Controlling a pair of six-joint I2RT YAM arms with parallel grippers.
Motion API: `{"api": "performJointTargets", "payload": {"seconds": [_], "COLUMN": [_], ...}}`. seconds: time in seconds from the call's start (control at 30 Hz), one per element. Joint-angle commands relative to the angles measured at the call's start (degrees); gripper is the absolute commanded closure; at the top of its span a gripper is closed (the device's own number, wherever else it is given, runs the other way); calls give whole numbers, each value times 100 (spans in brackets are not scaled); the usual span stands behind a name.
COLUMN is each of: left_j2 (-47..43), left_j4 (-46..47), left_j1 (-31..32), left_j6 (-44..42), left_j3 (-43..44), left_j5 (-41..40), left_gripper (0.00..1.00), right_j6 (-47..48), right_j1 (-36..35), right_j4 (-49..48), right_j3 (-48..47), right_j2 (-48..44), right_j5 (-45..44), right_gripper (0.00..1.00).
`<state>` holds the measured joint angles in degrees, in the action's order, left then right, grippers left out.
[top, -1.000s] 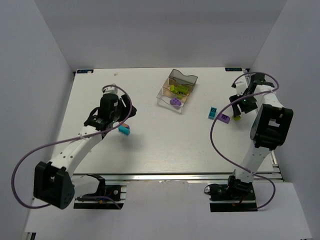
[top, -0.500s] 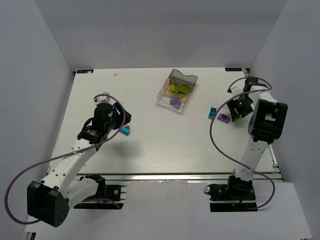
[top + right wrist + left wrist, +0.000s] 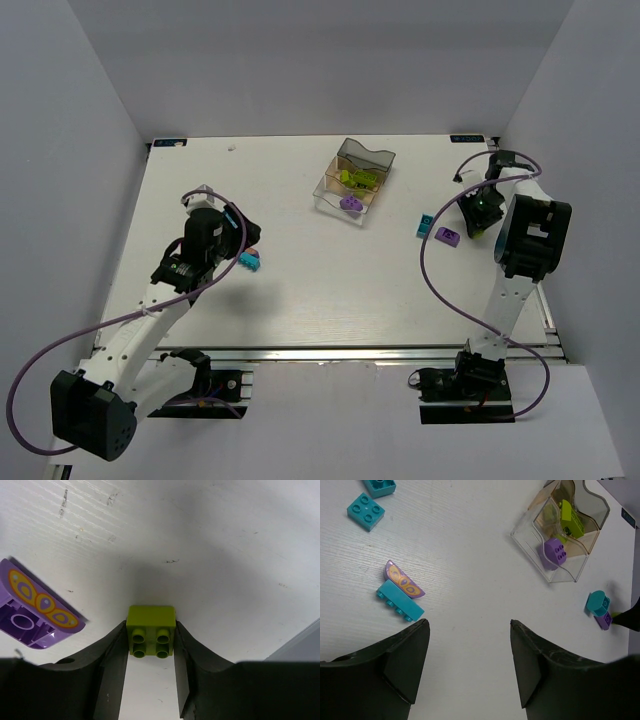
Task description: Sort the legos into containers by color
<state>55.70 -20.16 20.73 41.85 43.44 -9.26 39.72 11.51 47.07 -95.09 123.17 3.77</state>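
The right gripper lifts next and carries the lime green brick over the tray's lime section (image 3: 358, 181), then releases it. That section lies to the gripper's left in the top view.
The clear three-part tray (image 3: 369, 153) stands at the back middle and holds lime bricks (image 3: 355, 179) and a purple brick (image 3: 350, 203). My right gripper (image 3: 150, 632) is shut on a lime green brick (image 3: 151, 629) at the table surface, with a purple arched piece (image 3: 35, 609) beside it. In the top view the right gripper (image 3: 476, 222) is near the purple brick (image 3: 448, 237) and a teal brick (image 3: 424, 225). My left gripper (image 3: 468, 623) is open and empty above the table. A long teal brick (image 3: 400, 601) with a purple arched piece (image 3: 404, 580) lies to its left.
Two more teal bricks (image 3: 366, 511) lie at the left wrist view's top left. The tray (image 3: 596, 510) shows there at the upper right. White walls close in the table on the left, back and right.
My right gripper came down over the lime green brick and shut on it. My left arm swung back to the left, and the teal brick with the purple piece stays on the table.
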Motion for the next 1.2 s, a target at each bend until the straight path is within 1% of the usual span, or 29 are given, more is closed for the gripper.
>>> {"api": "performJointTargets", "payload": {"seconds": [0.0, 0.03, 0.07, 0.13, 0.27, 0.33, 0.43, 0.57, 0.63, 0.7, 0.8, 0.83, 0.87, 0.93, 1.1, 1.17], "left_j2": [-147, -139, -130, -112, -95, -112, -165, -297, -402, -463, -630, -683, -788, -894, -1237, -1316], "left_j4": [-40, -40, -58, -93, -181, -216, -304, -444, -515, -629, -796, -822, -883, -945, -1042, -1104], "left_j1": [-34, -34, -34, -25, -34, -34, -34, -34, -34, -34, -34, -34, -34, -34, -34, -34], "left_j6": [78, 78, 78, 78, 87, 113, 140, 219, 254, 289, 368, 386, 412, 517, 737, 781], "left_j3": [-73, -73, -73, -73, -64, -55, -55, -81, -90, -99, -134, -152, -178, -274, -520, -565], "left_j5": [-68, -68, -59, -50, -32, -50, -103, -199, -252, -287, -375, -410, -428, -445, -445, -445], "left_gripper": [25, 25, 25, 25, 25, 25, 25, 25, 24, 24, 24, 24, 24, 24, 24, 24], "right_j6": [106, 88, 62, 27, -70, -184, -465, -1079, -1448, -1573, -1643, -1678, -1705, -1757, -1767, -1723], "right_j1": [-8, -17, -34, -131, -534, -877, -1457, -2072, -2231, -2433, -2645, -2680, -2732, -2742, -2750, -2768], "right_j4": [145, 127, 110, 127, 101, -13, -267, -689, -830, -883, -1103, -1156, -1208, -1367, -1499, -1525], "right_j3": [-247, -343, -422, -702, -1029, -1099, -1292, -1749, -2153, -2521, -2559, -2541, -2532, -2532, -2646, -2655], "right_j2": [-258, -433, -513, -715, -988, -1102, -1094, -778, -418, -94, 92, 136, 163, 286, 593, 637], "right_j5": [246, 456, 571, 1009, 1740, 2134, 2443, 2585, 2541, 2489, 2321, 2304, 2295, 2234, 2058, 1996], "right_gripper": [88, 90, 95, 99, 100, 100, 100, 100, 100, 100, 100, 99, 95, 91, 83, 76]}}
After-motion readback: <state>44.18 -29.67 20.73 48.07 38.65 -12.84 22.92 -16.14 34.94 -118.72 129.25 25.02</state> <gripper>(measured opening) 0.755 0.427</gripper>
